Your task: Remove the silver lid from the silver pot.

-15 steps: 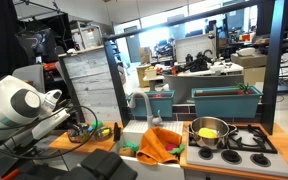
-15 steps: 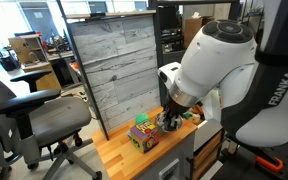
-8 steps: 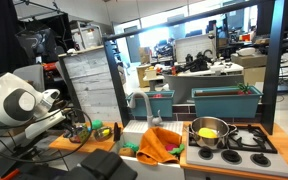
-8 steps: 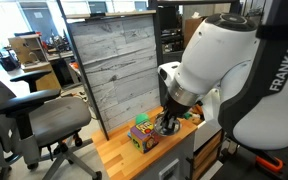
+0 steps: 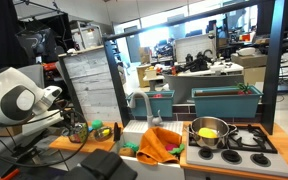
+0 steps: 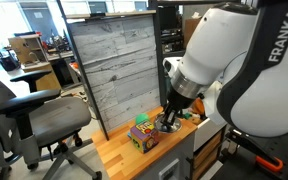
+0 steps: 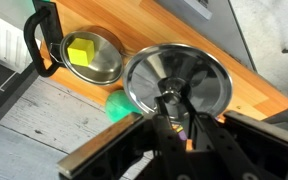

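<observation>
The gripper shifts only slightly over the counter beside the open pot next and opens to release the knob, because the silver lid (image 7: 199, 75) is already clear of the pot.
In the wrist view my gripper (image 7: 174, 108) is shut on the knob of the round silver lid (image 7: 199, 75). The lid is off the pot and beside it, over the wooden counter (image 7: 254, 85); I cannot tell whether it touches the wood. The small silver pot (image 7: 102, 65) with a black handle stands open next to the lid, with a yellow block (image 7: 81, 50) inside. In both exterior views the gripper (image 5: 79, 128) (image 6: 169, 122) is low over the counter in front of the grey plank panel; the lid shows under it in the second.
A green object (image 7: 117, 105) lies by the lid. A colourful box (image 6: 144, 136) sits on the counter edge. A grey plank panel (image 5: 89, 80) stands behind. A sink, an orange cloth (image 5: 159, 145) and a stove with another pot (image 5: 210, 132) lie further along.
The arm's upper body has shifted slightly upward in both exterior views. The gripper stays near the same spot over the counter.
</observation>
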{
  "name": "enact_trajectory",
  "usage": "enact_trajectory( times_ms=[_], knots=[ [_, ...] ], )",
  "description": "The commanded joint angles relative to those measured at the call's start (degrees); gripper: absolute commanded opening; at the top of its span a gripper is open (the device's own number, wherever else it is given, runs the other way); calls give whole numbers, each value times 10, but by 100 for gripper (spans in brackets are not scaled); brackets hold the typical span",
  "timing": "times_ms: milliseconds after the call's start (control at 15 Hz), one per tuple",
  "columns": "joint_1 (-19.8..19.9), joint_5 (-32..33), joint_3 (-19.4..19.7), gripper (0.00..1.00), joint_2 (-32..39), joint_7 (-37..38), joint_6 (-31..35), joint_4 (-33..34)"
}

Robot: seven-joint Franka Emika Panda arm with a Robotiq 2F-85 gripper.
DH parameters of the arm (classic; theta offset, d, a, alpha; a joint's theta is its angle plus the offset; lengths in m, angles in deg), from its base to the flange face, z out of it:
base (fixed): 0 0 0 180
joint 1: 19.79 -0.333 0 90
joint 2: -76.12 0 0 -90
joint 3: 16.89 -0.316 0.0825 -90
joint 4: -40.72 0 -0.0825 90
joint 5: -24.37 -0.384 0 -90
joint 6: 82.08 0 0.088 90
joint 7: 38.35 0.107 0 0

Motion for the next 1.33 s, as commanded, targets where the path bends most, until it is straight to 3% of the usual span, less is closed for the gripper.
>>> enact_trajectory(
  times_ms=[0, 267, 533, 667, 1133, 1267],
  knots=[
    [63, -12, -53, 5, -3, -7, 111, -27],
    [104, -17, -86, 5, -4, -6, 112, -26],
    [119, -32, -92, 5, -1, -3, 112, -25],
    [121, -38, -92, 46, 1, -3, 114, -24],
    [136, -15, -107, 96, -3, -16, 76, -27],
    [205, 33, -127, 100, -6, -18, 23, -4]
  ],
)
